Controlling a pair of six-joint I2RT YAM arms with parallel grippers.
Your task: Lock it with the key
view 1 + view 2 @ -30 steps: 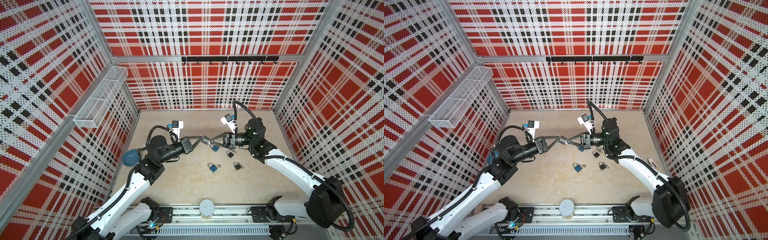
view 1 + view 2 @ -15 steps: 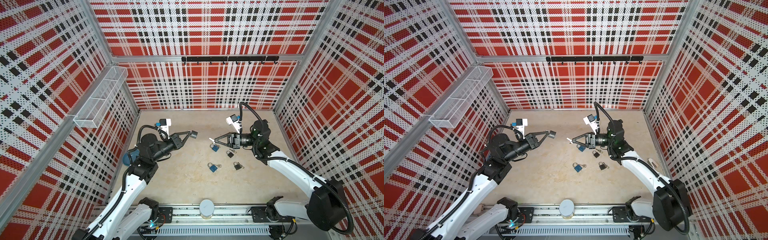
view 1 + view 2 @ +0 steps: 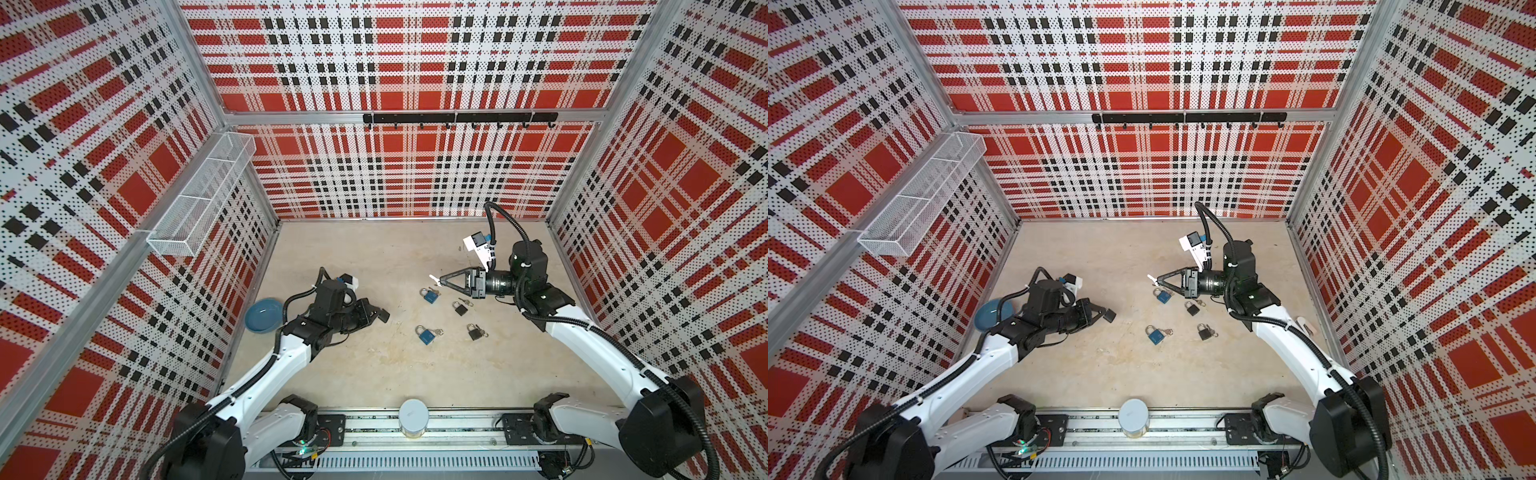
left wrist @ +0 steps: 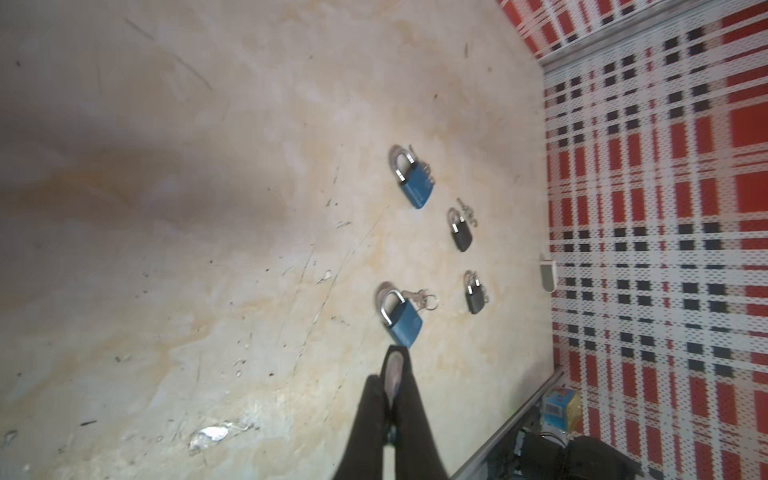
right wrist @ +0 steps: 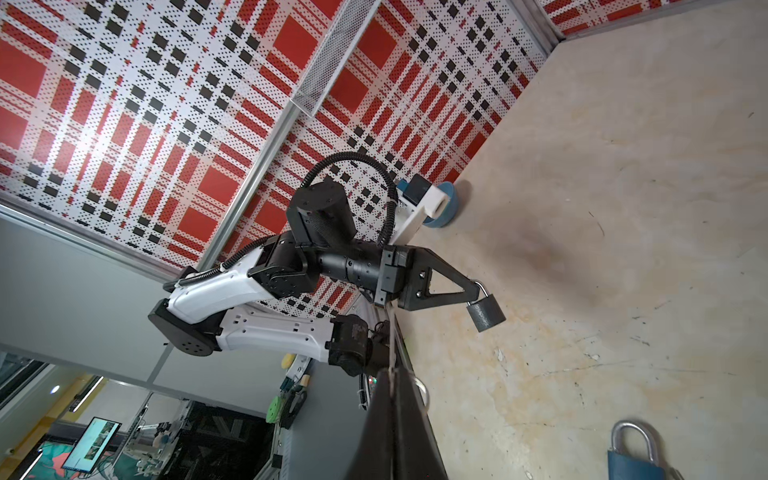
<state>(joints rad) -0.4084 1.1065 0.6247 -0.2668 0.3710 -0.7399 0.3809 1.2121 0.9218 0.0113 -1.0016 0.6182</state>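
Note:
The black padlock (image 5: 485,312) is still hanging above the floor, so the robot's left gripper needs to go down toward the bare patch beside the blue padlocks and let go of the black padlock's shackle there.
My left gripper (image 3: 379,312) is shut on the shackle of a black padlock (image 5: 485,312), which hangs low over the floor at the left in both top views. In the left wrist view its fingers (image 4: 409,399) press together around a grey sliver. My right gripper (image 3: 441,281) is shut on the key (image 3: 433,277), whose pale tip pokes out toward the left. A key ring (image 5: 423,395) shows beside the closed fingers in the right wrist view. The two grippers are well apart.
Two blue padlocks (image 3: 431,296) (image 3: 424,335) and two black ones (image 3: 460,308) (image 3: 475,332) lie on the floor with keys, below the right gripper. A blue bowl (image 3: 262,314) sits by the left wall. A white cylinder (image 3: 413,417) stands at the front rail.
The grippers, tip to tip in the middle a second ago, have drawn apart. The left one went left and down with the padlock; the right one pulled back right with the key.

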